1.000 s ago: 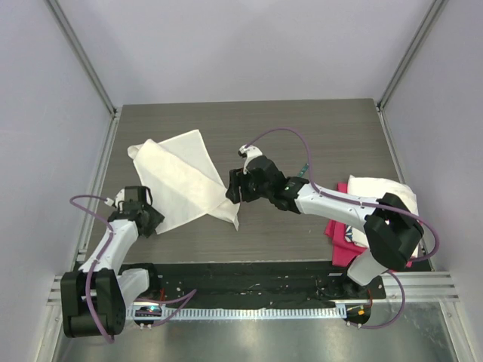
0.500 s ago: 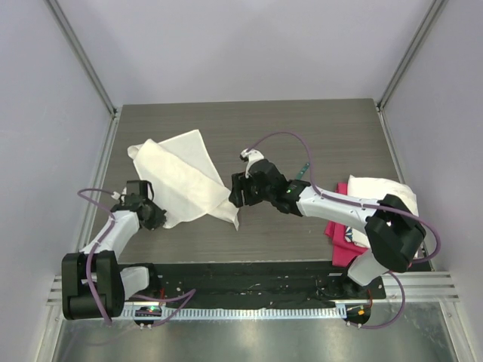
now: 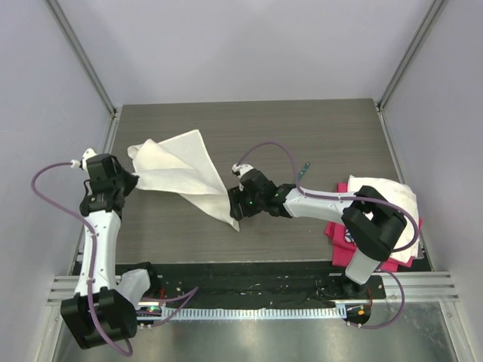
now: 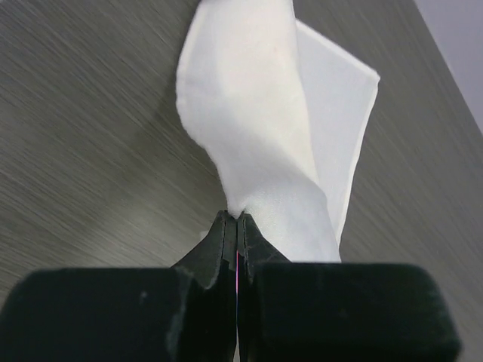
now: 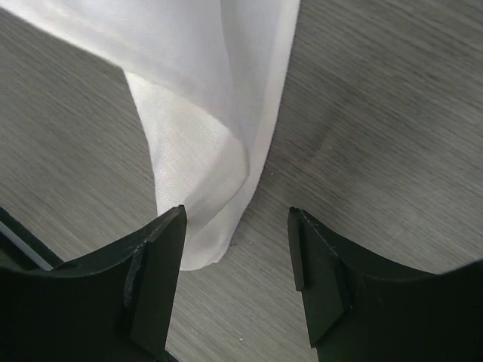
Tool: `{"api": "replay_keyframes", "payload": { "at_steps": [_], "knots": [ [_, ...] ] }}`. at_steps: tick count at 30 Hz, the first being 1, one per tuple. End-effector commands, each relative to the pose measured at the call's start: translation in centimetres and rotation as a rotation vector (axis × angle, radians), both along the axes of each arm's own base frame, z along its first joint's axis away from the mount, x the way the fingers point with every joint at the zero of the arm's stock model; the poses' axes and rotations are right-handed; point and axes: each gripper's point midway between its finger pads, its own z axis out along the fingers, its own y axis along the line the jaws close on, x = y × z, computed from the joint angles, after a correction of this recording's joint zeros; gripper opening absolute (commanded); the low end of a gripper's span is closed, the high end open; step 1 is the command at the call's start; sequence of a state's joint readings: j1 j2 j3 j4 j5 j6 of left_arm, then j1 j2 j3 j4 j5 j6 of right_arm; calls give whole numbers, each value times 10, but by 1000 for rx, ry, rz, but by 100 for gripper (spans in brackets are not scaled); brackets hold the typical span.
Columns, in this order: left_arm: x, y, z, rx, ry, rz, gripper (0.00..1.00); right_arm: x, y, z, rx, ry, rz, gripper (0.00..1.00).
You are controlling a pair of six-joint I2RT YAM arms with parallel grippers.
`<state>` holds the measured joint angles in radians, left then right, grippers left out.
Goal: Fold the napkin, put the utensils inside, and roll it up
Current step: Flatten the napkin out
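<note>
I need to move my right gripper back and to the left in the right wrist view next, so that it straddles the napkin's near corner.
The cream-white napkin (image 3: 181, 170) is stretched across the left half of the table, partly lifted and twisted. My left gripper (image 3: 130, 181) is shut on its left corner, and in the left wrist view the cloth (image 4: 272, 113) fans out from the closed fingertips (image 4: 237, 217). My right gripper (image 3: 232, 202) is open low over the napkin's near right corner. In the right wrist view that corner (image 5: 204, 151) hangs down beside the left finger (image 5: 162, 264), with bare table between the fingers of the gripper (image 5: 236, 215). The spoon's teal handle (image 3: 303, 171) lies beyond the right arm.
A folded white cloth (image 3: 381, 192) lies on a pink cloth (image 3: 338, 232) at the table's right edge, under the right arm's elbow. Grey walls close in the table on three sides. A black rail (image 3: 249, 275) runs along the near edge.
My left gripper shut on the napkin's left corner, then swung left and away, lifting and pulling the cloth with it. My right gripper stayed open and slid slightly nearer over the right corner.
</note>
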<state>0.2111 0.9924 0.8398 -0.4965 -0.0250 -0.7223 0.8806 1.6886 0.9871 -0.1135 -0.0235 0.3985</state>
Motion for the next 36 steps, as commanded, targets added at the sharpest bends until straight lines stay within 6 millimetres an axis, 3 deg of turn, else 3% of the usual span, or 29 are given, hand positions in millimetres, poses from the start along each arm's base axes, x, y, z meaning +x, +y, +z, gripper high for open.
{"api": "replay_keyframes", "payload": {
  "at_steps": [1,6,8,11,14,18,25,36],
  "knots": [
    [-7,39,26,120,-111,134,0,-14,10,19,43,-38,44,64],
    [-22,61,38,263,-44,167,0,-36,16,13,27,-29,87,64],
    [-28,68,51,311,-51,187,0,-38,15,3,3,-4,77,64],
    [-38,77,54,348,-36,241,0,-42,14,-2,-6,29,57,64],
    [-42,78,52,352,-31,250,0,-45,11,4,15,34,38,64],
    [-39,74,49,332,-36,232,0,-41,2,-3,-17,14,9,64],
    [-39,72,48,328,-41,223,0,-44,24,-6,16,79,39,62],
    [-37,70,46,322,-41,208,0,-46,39,-12,41,104,94,58]
  ]
}}
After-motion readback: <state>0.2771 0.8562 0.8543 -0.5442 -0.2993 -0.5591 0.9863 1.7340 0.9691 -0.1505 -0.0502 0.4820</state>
